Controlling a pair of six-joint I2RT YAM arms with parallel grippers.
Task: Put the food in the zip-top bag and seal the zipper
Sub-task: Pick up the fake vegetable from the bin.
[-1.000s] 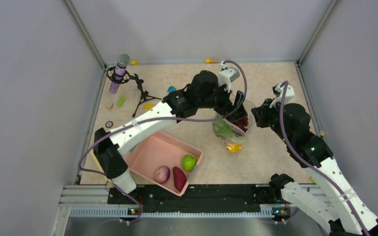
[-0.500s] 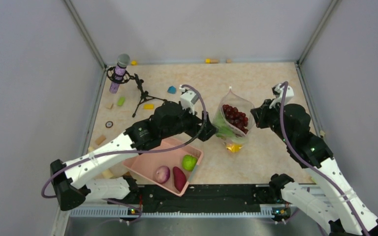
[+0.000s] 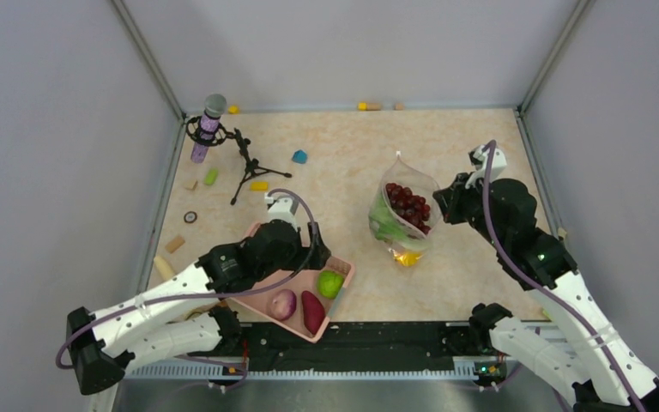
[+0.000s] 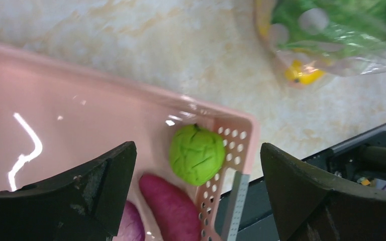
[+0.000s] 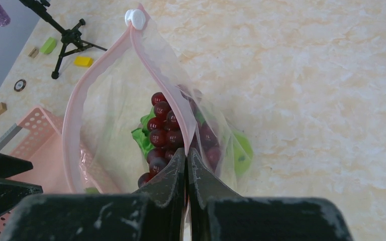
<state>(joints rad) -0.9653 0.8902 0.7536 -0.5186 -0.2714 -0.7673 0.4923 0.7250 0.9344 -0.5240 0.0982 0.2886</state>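
I will next pull my left gripper back and then lower it to the purple onion (image 4: 133, 227) in the pink basket.
The clear zip-top bag (image 3: 403, 219) stands right of centre, its mouth open. Dark grapes (image 3: 409, 203), green lettuce (image 3: 385, 227) and a yellow piece (image 3: 408, 255) are inside. My right gripper (image 3: 443, 204) is shut on the bag's pink zipper (image 5: 153, 65) edge and holds it up; it also shows in the right wrist view (image 5: 186, 153). My left gripper (image 3: 321, 256) is open and empty above the pink basket (image 3: 256, 293). It also shows in the left wrist view (image 4: 197, 150), over a green round fruit (image 4: 197, 154). A sweet potato (image 4: 168, 211) and a purple onion (image 4: 133, 227) lie beside the fruit.
A microphone on a small tripod (image 3: 210, 120) stands at the far left. Small blocks lie near it: blue (image 3: 299, 157), yellow (image 3: 259, 185), green (image 3: 211, 176), wooden (image 3: 175, 244). Grey walls close in three sides. A black rail (image 3: 343, 339) runs along the near edge.
My left arm has drawn back from the bag's mouth to the near left and now hangs over the basket. The grapes stay in the bag. My right gripper keeps its hold.
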